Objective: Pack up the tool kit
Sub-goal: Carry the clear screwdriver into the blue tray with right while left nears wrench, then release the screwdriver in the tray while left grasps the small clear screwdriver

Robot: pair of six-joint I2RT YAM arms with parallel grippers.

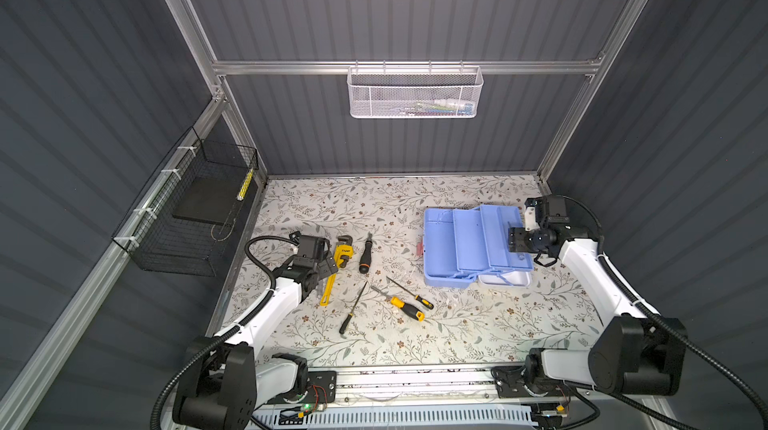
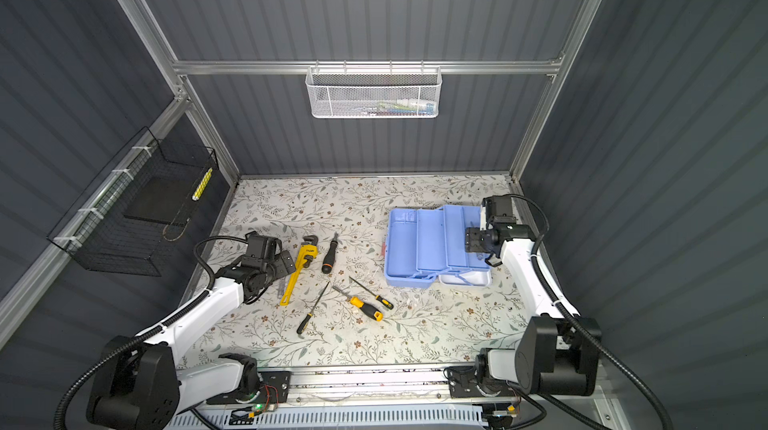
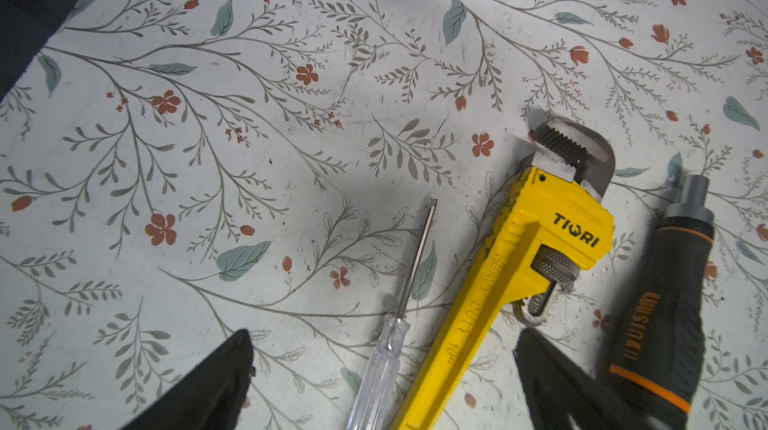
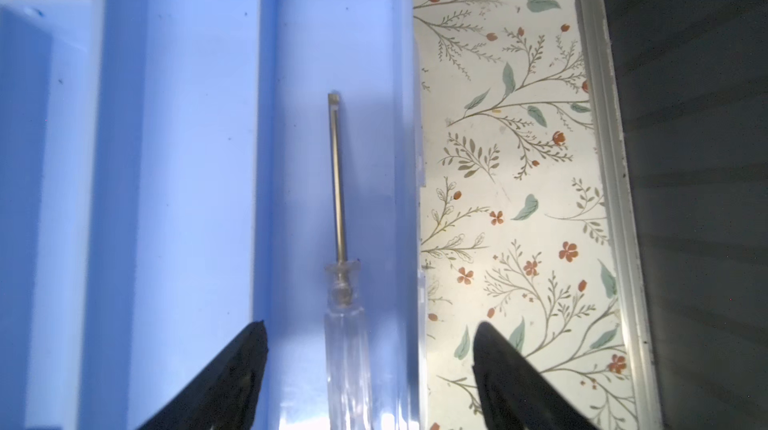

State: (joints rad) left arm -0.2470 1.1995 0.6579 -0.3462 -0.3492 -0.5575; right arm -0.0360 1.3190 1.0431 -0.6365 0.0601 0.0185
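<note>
Next, my left gripper comes down onto the screwdriver's clear handle (image 3: 377,382) and closes, since that handle lies below, between its open fingers beside the yellow pipe wrench (image 3: 536,237).
The tool kit (image 1: 457,249) lies open at the right of the table, its light blue trays fanned out and a white part (image 1: 505,280) at its near edge. My right gripper (image 4: 370,326) hangs open over the rightmost tray (image 4: 299,75). A clear-handled screwdriver (image 4: 340,199) lies in that tray between the jaws, touching neither. My left gripper (image 3: 383,334) is open low over the table, straddling another clear-handled screwdriver (image 3: 399,324) and the yellow pipe wrench (image 3: 536,237). A black and orange screwdriver (image 3: 665,303) lies just beside them. In both top views the grippers (image 1: 516,239) (image 2: 282,262) are far apart.
Three more screwdrivers lie mid-table: two yellow-and-black (image 1: 405,307) (image 1: 415,295) and a thin dark one (image 1: 353,309). A white mesh basket (image 1: 415,93) hangs on the back wall. A black wire basket (image 1: 195,216) hangs on the left wall. An aluminium rail (image 4: 611,199) borders the table beside the kit.
</note>
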